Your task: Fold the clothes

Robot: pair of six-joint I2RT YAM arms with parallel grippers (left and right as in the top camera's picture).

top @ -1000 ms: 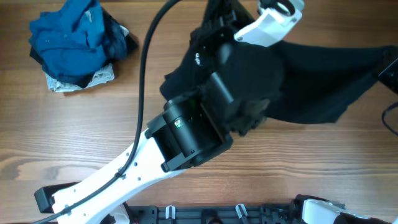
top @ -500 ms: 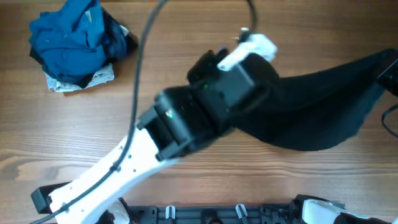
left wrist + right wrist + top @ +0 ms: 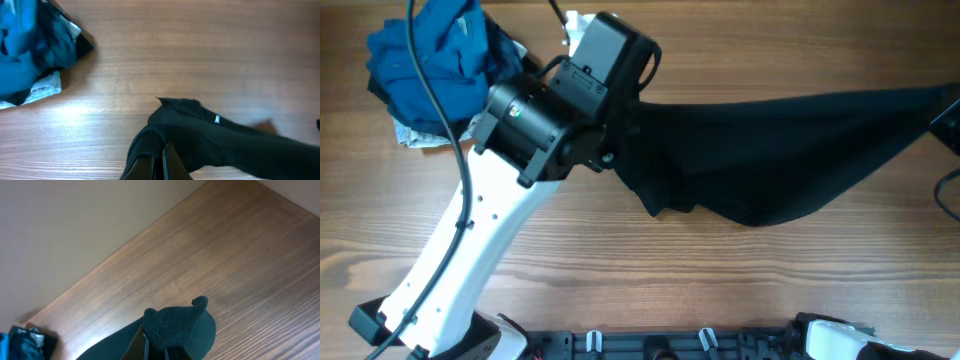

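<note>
I next carry the ribbed hem outward with my left gripper, lower and release it, as clear tabletop beside the blue heap lies outward and below.
A black garment [image 3: 770, 150] is stretched across the wooden table from centre to the right edge. My left gripper [image 3: 620, 135] is shut on its left end, which shows as a ribbed hem in the left wrist view [image 3: 160, 150]. My right gripper [image 3: 160, 352] is shut on the black mesh corner at the garment's other end [image 3: 175, 325]; in the overhead view it sits at the far right edge [image 3: 945, 115], mostly cut off. The cloth hangs taut between the two grippers, its lower edge sagging toward the table.
A heap of blue and dark clothes [image 3: 440, 65] with a pale piece under it lies at the back left, also seen in the left wrist view [image 3: 30, 55]. A black cable [image 3: 435, 90] runs over the left arm. A rail [image 3: 700, 345] lines the table's front edge.
My left gripper has pulled its end of the black garment from the table's middle toward the back left. The garment is still a long stretched band.
</note>
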